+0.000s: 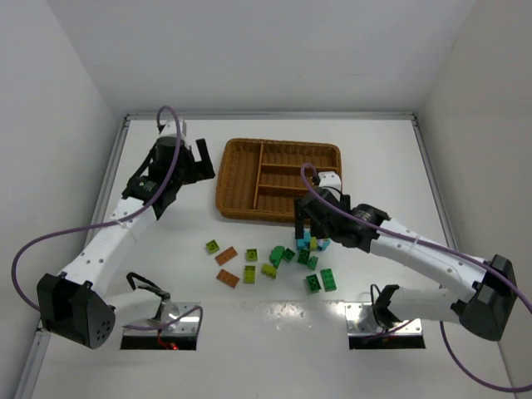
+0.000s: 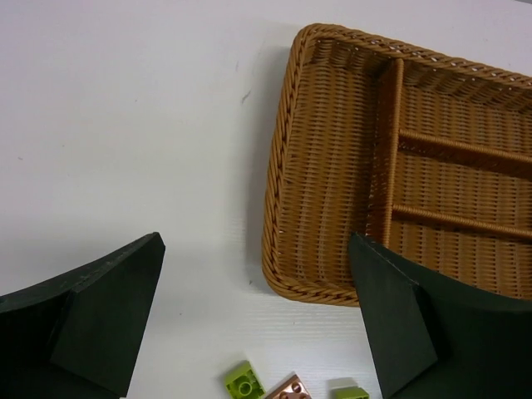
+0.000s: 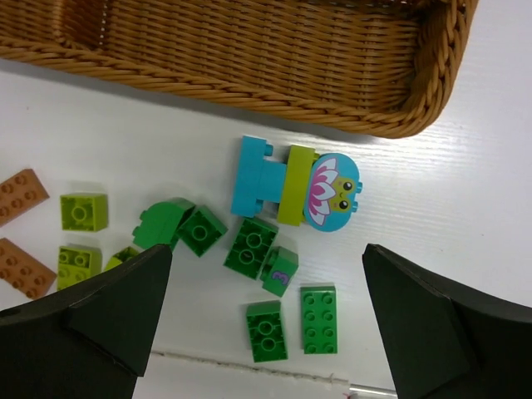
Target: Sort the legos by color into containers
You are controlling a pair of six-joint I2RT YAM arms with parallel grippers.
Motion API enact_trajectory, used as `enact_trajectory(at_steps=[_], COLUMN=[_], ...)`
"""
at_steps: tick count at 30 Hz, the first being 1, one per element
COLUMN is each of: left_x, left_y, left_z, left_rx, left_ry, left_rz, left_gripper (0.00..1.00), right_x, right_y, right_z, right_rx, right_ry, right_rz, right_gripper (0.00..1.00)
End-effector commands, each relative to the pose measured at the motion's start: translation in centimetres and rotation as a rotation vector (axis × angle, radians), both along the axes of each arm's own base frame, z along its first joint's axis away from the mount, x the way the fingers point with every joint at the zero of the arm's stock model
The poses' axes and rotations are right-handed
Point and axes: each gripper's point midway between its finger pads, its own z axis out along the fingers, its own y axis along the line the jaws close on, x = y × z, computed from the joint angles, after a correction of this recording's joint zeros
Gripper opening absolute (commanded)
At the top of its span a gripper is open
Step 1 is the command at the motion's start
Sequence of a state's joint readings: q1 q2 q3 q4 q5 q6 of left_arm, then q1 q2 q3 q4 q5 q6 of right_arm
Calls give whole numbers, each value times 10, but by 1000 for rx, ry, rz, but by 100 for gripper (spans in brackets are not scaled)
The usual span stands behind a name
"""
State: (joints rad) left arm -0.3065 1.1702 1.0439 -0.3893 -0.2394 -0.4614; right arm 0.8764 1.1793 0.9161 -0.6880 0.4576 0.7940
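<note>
The lime brick farthest from the cyan piece [image 1: 212, 247] [image 2: 243, 381] lies loose outside the tray, so the left gripper will draw back and lower onto that brick.
The wicker tray [image 1: 228, 179] lies at the back centre, and its compartments show no bricks. The legos lie loose on the table in front of it: lime [image 1: 213, 246], orange-brown [image 1: 226, 256], dark green [image 1: 312, 283] and cyan [image 1: 306, 242]. My right gripper [image 1: 302, 223] hovers open over the green and cyan cluster. In the right wrist view it [image 3: 266, 287] spreads above dark green bricks [image 3: 251, 247], with a joined cyan-and-lime piece [image 3: 258, 176] near the tray wall [image 3: 249, 50]. My left gripper [image 1: 199, 160] is open and empty beside the tray's left edge [image 2: 278, 208].
In the left wrist view a lime brick [image 2: 244, 382] and an orange-brown brick [image 2: 287, 389] lie below the tray's near-left corner. White walls enclose the table on three sides. Purple cables loop from both arms.
</note>
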Motion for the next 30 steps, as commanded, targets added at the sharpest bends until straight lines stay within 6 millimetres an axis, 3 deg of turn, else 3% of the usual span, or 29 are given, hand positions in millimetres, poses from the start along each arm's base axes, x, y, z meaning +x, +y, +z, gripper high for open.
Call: enact_trajectory(at_steps=[1,11,14,19,22,23,26,30], left_x=[0,-1,-9,-40,-73,-73,-99,-108], left_y=[-9,-11,-15,-37,-34,-36,-26,-13], left_z=[14,1,-23,-70,-116,-115,-148,-165], left_rx=[-30,-43,-48,-46,-46,-62,-85,-101], left_ry=[-25,16,96,254,372,360,418,423], left_rz=[-28,-24,-24,-46,100,134,246,359], left_gripper=[100,100,100,95,89,88,84,82], right_x=[2,-5,-14,-20,-22,-21,-19,-16], right_y=[-11,-22,-34,-40,-42,-44,-43,-43], right_z=[-4,-4,-11,-14,-15,-14,-11,-7], right_rx=[-35,-41,-62,-30,-30,-36,-33,-30], right_ry=[-9,-4,23,13,13,6,-6,-17], right_rz=[-54,-75,-105,-120,-120,-126,-131,-136], right_gripper=[100,100,100,100,100,100,100,100])
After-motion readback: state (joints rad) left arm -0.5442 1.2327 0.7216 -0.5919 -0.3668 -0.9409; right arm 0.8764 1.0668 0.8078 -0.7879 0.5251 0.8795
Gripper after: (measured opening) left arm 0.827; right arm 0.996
